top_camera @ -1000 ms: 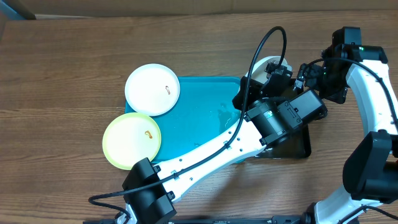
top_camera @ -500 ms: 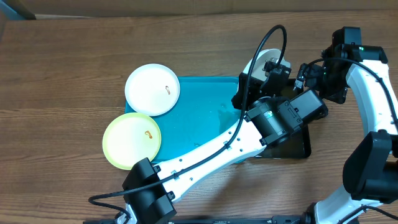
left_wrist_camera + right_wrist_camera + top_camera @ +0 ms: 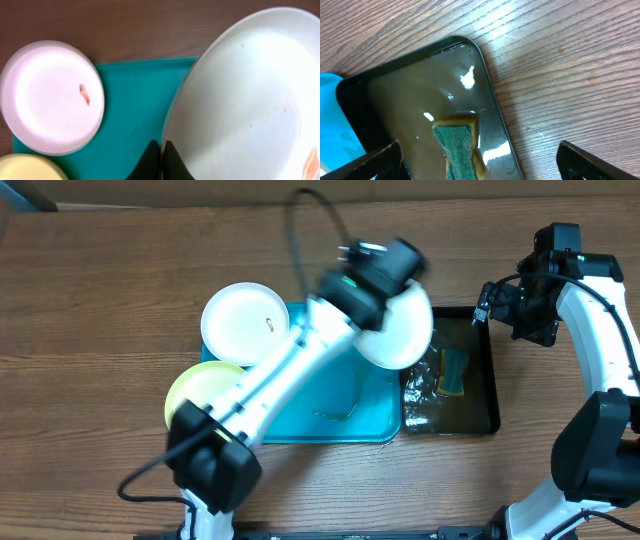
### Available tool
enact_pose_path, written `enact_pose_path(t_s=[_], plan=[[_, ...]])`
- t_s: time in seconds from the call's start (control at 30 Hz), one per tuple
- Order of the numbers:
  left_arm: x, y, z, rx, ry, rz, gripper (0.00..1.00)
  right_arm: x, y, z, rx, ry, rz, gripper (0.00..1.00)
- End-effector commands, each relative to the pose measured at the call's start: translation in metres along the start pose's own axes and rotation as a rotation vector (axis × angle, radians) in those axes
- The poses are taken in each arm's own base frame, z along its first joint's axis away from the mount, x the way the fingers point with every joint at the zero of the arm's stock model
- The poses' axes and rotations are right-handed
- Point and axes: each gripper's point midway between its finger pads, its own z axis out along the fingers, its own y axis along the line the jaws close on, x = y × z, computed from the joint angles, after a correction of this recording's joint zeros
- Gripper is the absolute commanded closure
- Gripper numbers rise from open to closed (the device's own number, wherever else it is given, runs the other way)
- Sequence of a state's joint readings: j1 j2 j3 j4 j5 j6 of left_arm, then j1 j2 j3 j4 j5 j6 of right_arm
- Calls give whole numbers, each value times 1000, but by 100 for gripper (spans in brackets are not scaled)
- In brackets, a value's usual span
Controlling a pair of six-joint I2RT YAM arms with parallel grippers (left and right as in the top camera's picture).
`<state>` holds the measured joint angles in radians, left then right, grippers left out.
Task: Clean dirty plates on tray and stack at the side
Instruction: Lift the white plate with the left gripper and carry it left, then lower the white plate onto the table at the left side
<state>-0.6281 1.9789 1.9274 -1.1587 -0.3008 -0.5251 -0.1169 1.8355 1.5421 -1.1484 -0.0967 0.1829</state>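
Note:
The robot will next swing its left gripper to the left in the overhead view past both other plates, then lower that gripper's white plate onto the table, where bare wood is clear (image 3: 112,352).
My left gripper (image 3: 372,305) (image 3: 161,159) is shut on the rim of a white plate (image 3: 398,332) (image 3: 245,100). It holds the plate tilted above the right end of the turquoise tray (image 3: 330,395) (image 3: 135,110); faint orange specks show on the plate. A second white plate (image 3: 245,323) (image 3: 52,97) with an orange-red smear lies on the tray's far left corner. The pale yellow-green plate (image 3: 200,402) (image 3: 27,171) lies at the tray's near left, partly under my left arm. My right gripper (image 3: 492,305) (image 3: 485,172) is open and empty above the black tray's far end.
A narrow black tray (image 3: 487,390) (image 3: 485,85) holding murky water stands right of the turquoise tray. A green-and-yellow sponge (image 3: 452,372) (image 3: 460,150) lies in it. Bare wooden table surrounds both trays.
My left arm has swung left and away from over the black tray, carrying the white plate; the black tray and sponge now show. The right arm has not moved.

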Motion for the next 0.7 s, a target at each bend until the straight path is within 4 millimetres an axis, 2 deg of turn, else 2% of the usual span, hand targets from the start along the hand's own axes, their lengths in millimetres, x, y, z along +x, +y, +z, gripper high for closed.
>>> enact_pose_path(t_s=[0.0, 0.07, 0.1, 0.13, 0.27, 0.3, 0.33, 0.47, 0.67], plan=[[-2, 28, 6, 263, 207, -173, 96, -5, 1, -7, 3, -28, -4, 0], [-3, 71, 12, 270, 269, -262, 96, -5, 1, -7, 3, -28, -4, 0], [-2, 107, 16, 237, 296, -321, 96, -5, 1, -7, 3, -28, -4, 0], [0, 135, 19, 208, 313, -359, 96, -5, 1, -7, 3, -28, -5, 0], [17, 224, 21, 132, 370, -501, 96, -5, 1, -7, 3, -28, -5, 0], [30, 269, 20, 64, 389, -592, 96, -5, 1, -7, 3, -28, -4, 0], [37, 292, 20, 26, 393, -638, 96, -5, 1, -7, 3, -28, -5, 0], [61, 356, 14, -58, 403, -786, 96, -5, 1, -7, 3, -28, -5, 0], [93, 422, 3, -222, 397, -962, 96, -5, 1, -7, 3, -28, -5, 0]])
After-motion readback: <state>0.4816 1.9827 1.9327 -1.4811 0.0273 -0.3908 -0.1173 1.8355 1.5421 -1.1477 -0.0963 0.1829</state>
